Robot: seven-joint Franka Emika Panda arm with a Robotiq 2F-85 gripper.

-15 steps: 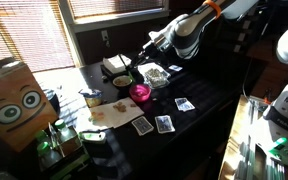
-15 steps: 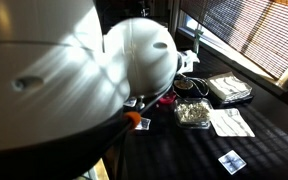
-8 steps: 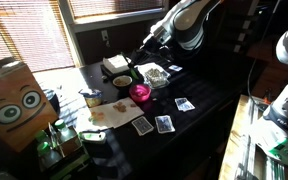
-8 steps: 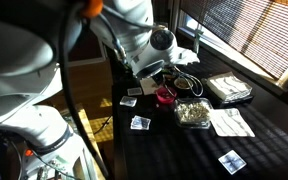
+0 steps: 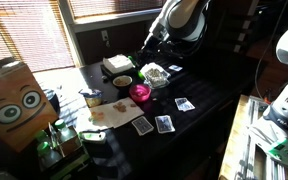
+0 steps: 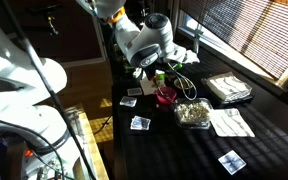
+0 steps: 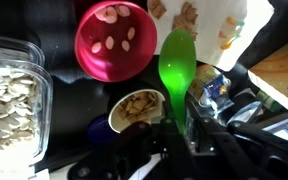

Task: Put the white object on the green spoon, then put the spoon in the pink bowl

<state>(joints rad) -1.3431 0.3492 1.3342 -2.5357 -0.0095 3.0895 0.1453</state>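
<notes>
My gripper moves toward the playing cards and down onto the open tabletop beside the pink bowl next to release the handle, because the scoop looks bare.
In the wrist view my gripper [image 7: 179, 138] is shut on the slim handle of the green spoon [image 7: 176, 62]. The spoon's scoop points away from me and hangs beside the pink bowl [image 7: 89, 62], above the table. The scoop looks bare, and I see no white object on it. Several pale pieces lie inside the pink bowl. In both exterior views the gripper [image 5: 149, 43] [image 6: 157, 68] hovers above and behind the pink bowl [image 5: 140, 93] [image 6: 166, 96]. The green spoon [image 6: 160, 78] shows just above the bowl.
A dark bowl with a pale rim and yellowish contents [image 7: 136, 108] [image 5: 122, 81] sits under the spoon handle. A clear tub of seeds [image 7: 9, 90] [image 5: 156, 75] stands beside it. Playing cards [image 5: 164, 123], a paper towel [image 5: 109, 115], a stack of white napkins [image 5: 117, 65] and a cardboard box with eyes [image 5: 14, 100] are around.
The arm has swung a little to the side, clearing the front of one exterior camera. The gripper stays over the bowls with the spoon.
</notes>
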